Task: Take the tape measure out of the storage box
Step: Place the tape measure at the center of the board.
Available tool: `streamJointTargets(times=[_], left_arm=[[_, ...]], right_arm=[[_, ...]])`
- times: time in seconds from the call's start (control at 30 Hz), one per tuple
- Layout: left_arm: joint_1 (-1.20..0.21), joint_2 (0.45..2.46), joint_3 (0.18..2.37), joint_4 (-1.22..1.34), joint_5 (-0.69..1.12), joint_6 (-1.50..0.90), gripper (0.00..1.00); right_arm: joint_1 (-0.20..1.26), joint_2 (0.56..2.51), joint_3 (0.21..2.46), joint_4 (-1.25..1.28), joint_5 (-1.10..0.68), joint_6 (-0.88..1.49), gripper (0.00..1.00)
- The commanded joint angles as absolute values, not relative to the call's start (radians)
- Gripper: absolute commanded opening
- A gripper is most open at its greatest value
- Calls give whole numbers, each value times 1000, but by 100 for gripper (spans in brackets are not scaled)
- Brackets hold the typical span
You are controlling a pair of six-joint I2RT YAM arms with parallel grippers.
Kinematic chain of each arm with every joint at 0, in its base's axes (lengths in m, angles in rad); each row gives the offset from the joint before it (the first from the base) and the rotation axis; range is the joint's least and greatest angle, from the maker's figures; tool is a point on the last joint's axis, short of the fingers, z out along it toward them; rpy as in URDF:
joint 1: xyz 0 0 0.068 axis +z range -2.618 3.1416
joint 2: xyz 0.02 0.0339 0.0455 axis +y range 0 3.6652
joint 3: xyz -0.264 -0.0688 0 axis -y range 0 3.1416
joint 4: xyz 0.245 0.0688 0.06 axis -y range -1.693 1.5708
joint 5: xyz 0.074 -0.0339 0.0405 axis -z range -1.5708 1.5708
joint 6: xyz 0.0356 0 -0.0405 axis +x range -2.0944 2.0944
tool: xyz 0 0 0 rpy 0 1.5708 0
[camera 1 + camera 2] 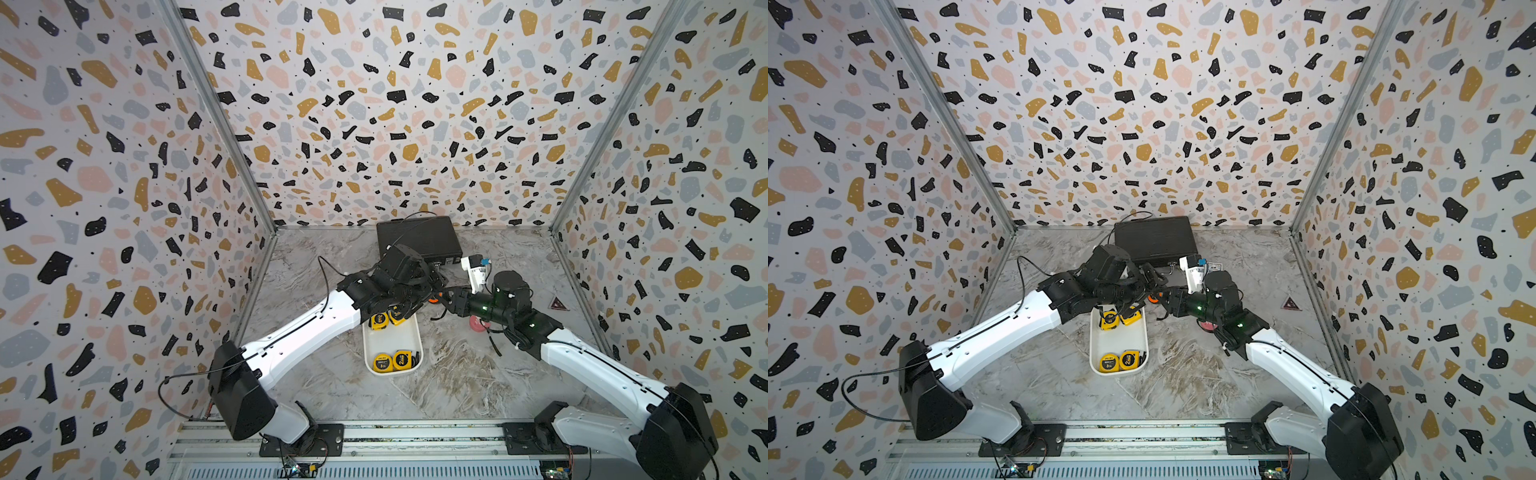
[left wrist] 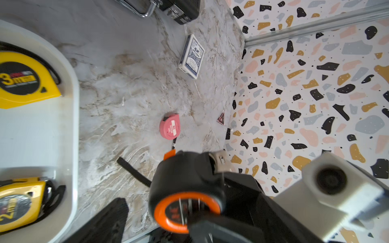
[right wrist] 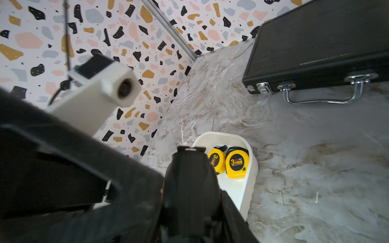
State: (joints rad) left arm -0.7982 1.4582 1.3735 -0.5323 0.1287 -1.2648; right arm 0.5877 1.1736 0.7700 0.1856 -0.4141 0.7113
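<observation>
I will next tilt my right gripper downward, lower the tape measure it is holding onto the clear tabletop between box [image 1: 392,338] and pink tape measure below it, and let go.
The white storage box [image 1: 392,338] [image 1: 1119,340] lies mid-table with several yellow tape measures [image 1: 382,362] [image 3: 236,162] in it. A black and orange tape measure [image 2: 185,189] [image 3: 189,178] hangs in the air just right of the box, and only its orange edge [image 1: 433,298] shows in a top view. My right gripper [image 3: 192,210] [image 1: 446,297] is shut on it. My left gripper [image 2: 185,223] stands open around the same tape measure, one finger [image 2: 111,218] well clear of it. Both wrists meet just right of the box's far end.
A black briefcase [image 1: 417,239] with metal latches lies at the back wall. On the table to the right are a pink round tape measure [image 2: 170,126], a blue card deck [image 2: 192,56] and a small red triangle sticker [image 1: 558,304].
</observation>
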Motion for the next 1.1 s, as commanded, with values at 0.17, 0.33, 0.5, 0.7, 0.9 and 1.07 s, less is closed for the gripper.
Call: streamJointTargets(times=[0.17,0.33,0.5,0.7,0.9,1.07], left_arm=[[-769,1318,1279,-743,-31,-1085,100],[-748,1273,1182,-734,-21,-1085,100],[-746,1257,1135,-731,-28,-1078,100],[-743,1258,1104,-732,-33,-1063,100],[-741,1262,1082,-726,-35,-1062,100],[-742,1272,1078,-726,-37,-1060,100]], right_arm=[[481,1305,731,198,-462,854,23],[432,1426,726,179,-522,901,23],[420,1494,713,149,-525,930,24],[417,1543,696,129,-514,943,25],[413,1579,691,119,-517,943,30],[410,1585,697,78,-516,922,41]])
